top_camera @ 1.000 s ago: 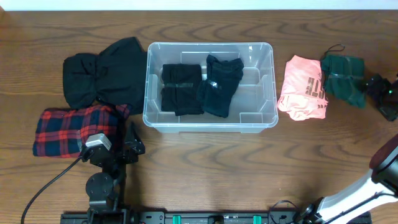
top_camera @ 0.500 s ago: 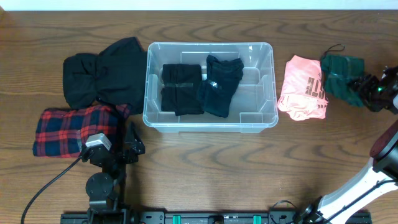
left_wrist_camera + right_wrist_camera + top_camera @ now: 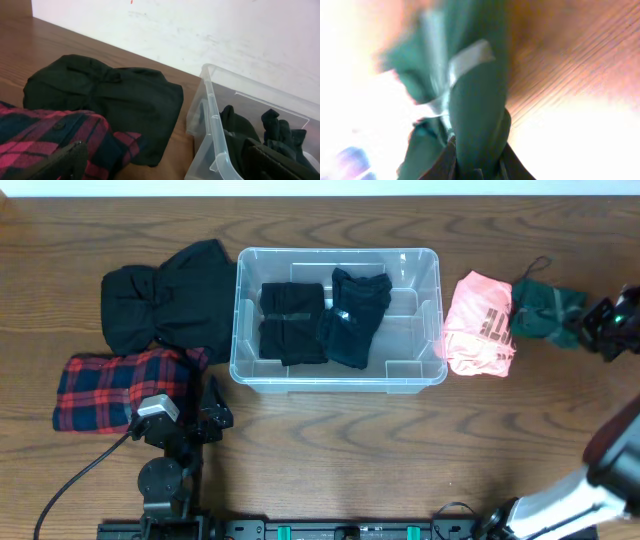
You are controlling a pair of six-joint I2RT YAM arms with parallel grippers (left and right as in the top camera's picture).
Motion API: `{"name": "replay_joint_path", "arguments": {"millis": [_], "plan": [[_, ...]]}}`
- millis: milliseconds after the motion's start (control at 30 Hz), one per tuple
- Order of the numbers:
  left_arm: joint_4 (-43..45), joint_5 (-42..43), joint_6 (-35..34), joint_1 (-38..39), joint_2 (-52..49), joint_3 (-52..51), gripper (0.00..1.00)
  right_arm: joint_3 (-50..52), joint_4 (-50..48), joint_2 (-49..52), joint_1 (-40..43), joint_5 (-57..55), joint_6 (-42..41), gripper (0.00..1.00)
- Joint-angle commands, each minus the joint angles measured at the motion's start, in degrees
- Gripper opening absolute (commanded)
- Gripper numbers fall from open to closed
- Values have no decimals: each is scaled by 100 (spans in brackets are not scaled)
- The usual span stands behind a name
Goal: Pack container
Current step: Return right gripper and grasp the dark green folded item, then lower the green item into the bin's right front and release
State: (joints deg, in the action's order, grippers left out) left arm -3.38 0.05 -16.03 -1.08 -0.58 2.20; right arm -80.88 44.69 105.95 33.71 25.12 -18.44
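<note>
I will next lift my right gripper past the pink garment, then lower it into the container's end (image 3: 404, 328) beside the dark blue garment, because the container's bottom is empty there.
The clear container (image 3: 338, 252) stands mid-table and holds a black folded garment (image 3: 290, 320) and a dark blue one (image 3: 352, 320). A pink garment (image 3: 480, 320) lies just right of it. Further right, my right gripper (image 3: 600, 320) is shut on a dark green garment (image 3: 543, 310). In the right wrist view the green cloth (image 3: 475, 100) is pinched between the jaws of the gripper (image 3: 477, 167). My left gripper (image 3: 205, 415) rests open near the front left. Its wrist view shows the container's corner (image 3: 212, 135), with nothing in the open gripper (image 3: 165, 170).
A black garment (image 3: 165, 295) lies left of the container, with a red plaid shirt (image 3: 115, 385) in front of it. Both appear in the left wrist view, black (image 3: 115, 95) and plaid (image 3: 45, 135). A white wall runs behind the table.
My right gripper has closed on the green garment, which has bunched up. The pink garment has shifted slightly left. The left arm has not moved.
</note>
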Motion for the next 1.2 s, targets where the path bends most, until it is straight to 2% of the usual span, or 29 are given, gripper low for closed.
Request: {"name": "replay_joint_path", "arguments": {"millis": [0, 200, 367, 567, 667, 800, 867, 967, 1133, 1167], "plan": [[-76, 39, 79, -28, 35, -186, 98, -72, 293, -1447, -494, 540, -13, 1], [-76, 42, 79, -28, 35, -186, 98, -70, 942, -2710, -1753, 802, -157, 1], [-76, 39, 79, -28, 35, -186, 98, 116, 1023, -2813, -3058, 804, -699, 2], [-76, 42, 79, -28, 35, -186, 98, 1108, -409, -2638, -4188, 343, -1934, 1], [-76, 39, 79, -28, 35, -186, 98, 1808, -1209, -2594, -4400, -90, -2562, 2], [-76, 39, 79, -28, 35, -186, 98, 2743, -1956, -2568, -4500, -160, -2872, 3], [-76, 39, 79, -28, 35, -186, 98, 2975, -2059, -2570, -4492, -232, -2887, 11], [-76, 39, 79, -28, 35, -186, 98, 3016, -2052, -2581, -4496, -256, -2507, 34], [-76, 42, 79, -28, 35, -186, 98, 2776, -2048, -2852, -4444, -229, -1781, 54], [-79, 42, 79, -28, 35, -186, 98, 2673, -2044, -2949, -4411, -273, -1628, 63]]}}
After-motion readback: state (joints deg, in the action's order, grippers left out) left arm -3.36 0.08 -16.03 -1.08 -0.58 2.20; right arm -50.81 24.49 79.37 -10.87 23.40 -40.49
